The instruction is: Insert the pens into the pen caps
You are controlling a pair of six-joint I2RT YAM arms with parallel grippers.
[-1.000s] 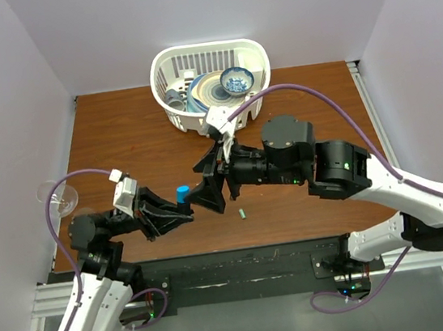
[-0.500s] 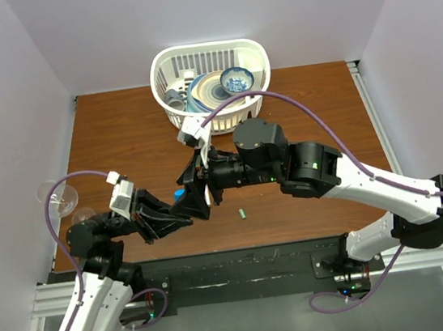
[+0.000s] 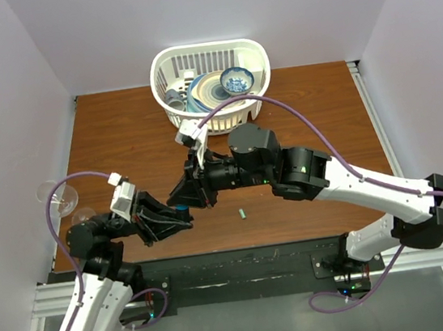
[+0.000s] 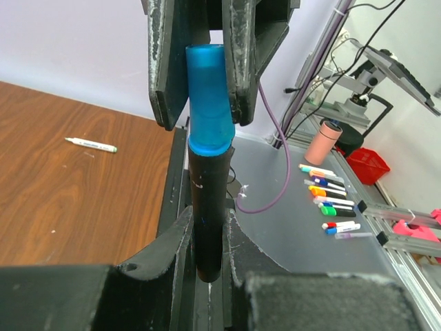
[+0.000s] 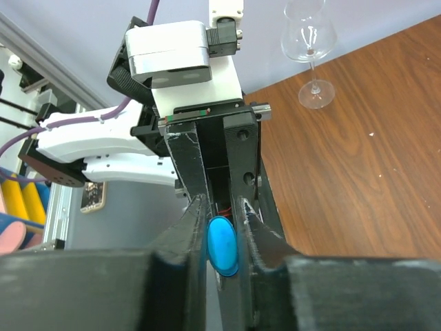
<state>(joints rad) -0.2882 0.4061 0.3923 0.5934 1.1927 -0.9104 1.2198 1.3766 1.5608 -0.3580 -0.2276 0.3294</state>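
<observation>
The pen's cap is on, so my left gripper should next move down and slightly outward, tilting toward the table, to the wood in front of the basket and release the pen.
My left gripper [image 4: 207, 222] is shut on the lower end of a black-barrelled pen [image 4: 205, 200] that stands up between its fingers. A blue pen cap [image 4: 209, 96] sits on the pen's top end. My right gripper [image 5: 222, 227] is shut on that blue cap [image 5: 222, 247], one finger [image 4: 169, 69] on each side. From above, both grippers meet over the table's near left part, left gripper [image 3: 177, 214] against right gripper [image 3: 186, 196]. A thin white pen with a green end [image 4: 91, 144] lies on the wood. A small green piece [image 3: 243, 212] lies near the front edge.
A white basket [image 3: 161, 66] with bowls and plates stands at the back middle. A wine glass [image 3: 52, 196] stands at the left edge, also seen as a wine glass [image 5: 309, 41]. Several coloured markers [image 4: 331, 200] lie on a grey surface beyond the table.
My right arm has moved left onto the blue cap and its jaws have gone from open to shut on it. The left gripper kept its hold on the pen.
</observation>
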